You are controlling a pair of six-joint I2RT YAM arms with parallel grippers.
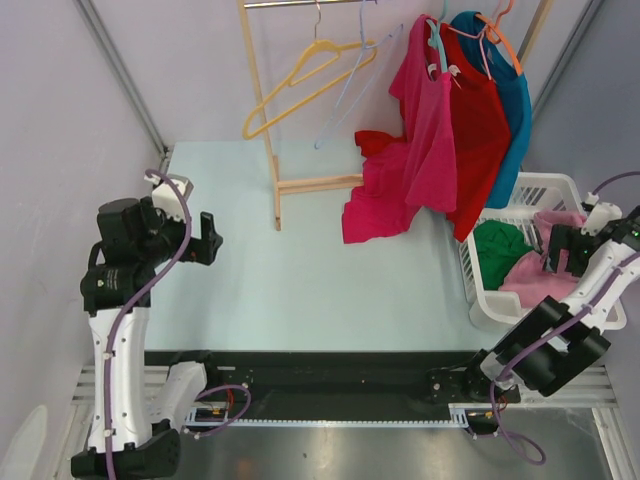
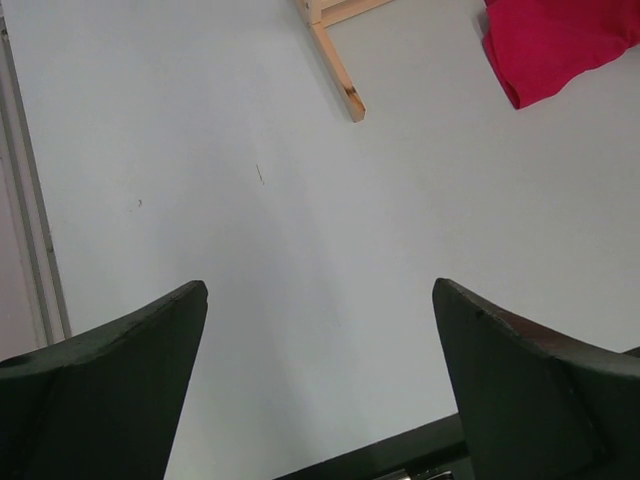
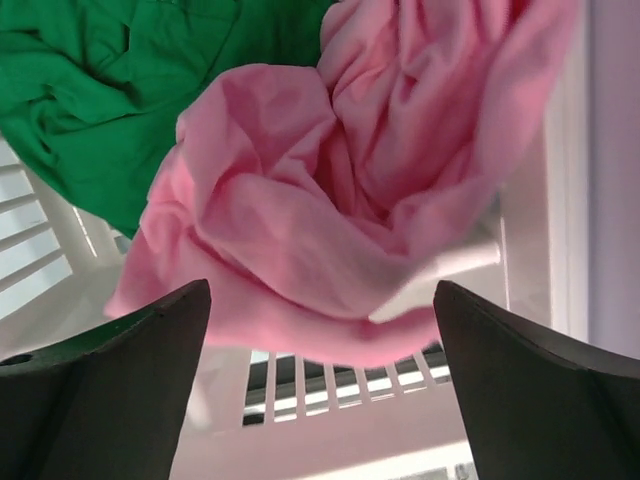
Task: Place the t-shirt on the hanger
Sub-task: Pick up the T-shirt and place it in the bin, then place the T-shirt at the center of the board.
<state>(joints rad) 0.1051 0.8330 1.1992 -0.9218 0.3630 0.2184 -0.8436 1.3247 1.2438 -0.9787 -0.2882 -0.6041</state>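
Observation:
I should move my right gripper down into the white basket [image 1: 545, 186] and close it on the light pink t-shirt's middle fold [image 1: 541, 276], because the t-shirt is bunched up there.
The light pink t-shirt [image 1: 530, 277] lies crumpled in the white basket [image 1: 545, 186] at the right; in the right wrist view the t-shirt [image 3: 350, 190] fills the frame just beyond my fingers. My right gripper [image 1: 557, 262] [image 3: 322, 290] hovers over it, open, with nothing between its fingers. The pale lavender hanger [image 1: 352, 85] hangs on the rack's rod at the back. My left gripper [image 1: 213, 240] [image 2: 320, 290] is open and empty above the pale table [image 2: 250, 200] at the left.
A wooden rack [image 1: 270, 140] stands at the back with a yellow hanger [image 1: 300, 85] and magenta [image 1: 415, 150], red [image 1: 480, 140] and blue [image 1: 518, 120] shirts. A green garment [image 1: 498, 245] shares the basket. The rack's foot [image 2: 340, 85] shows ahead of my left gripper.

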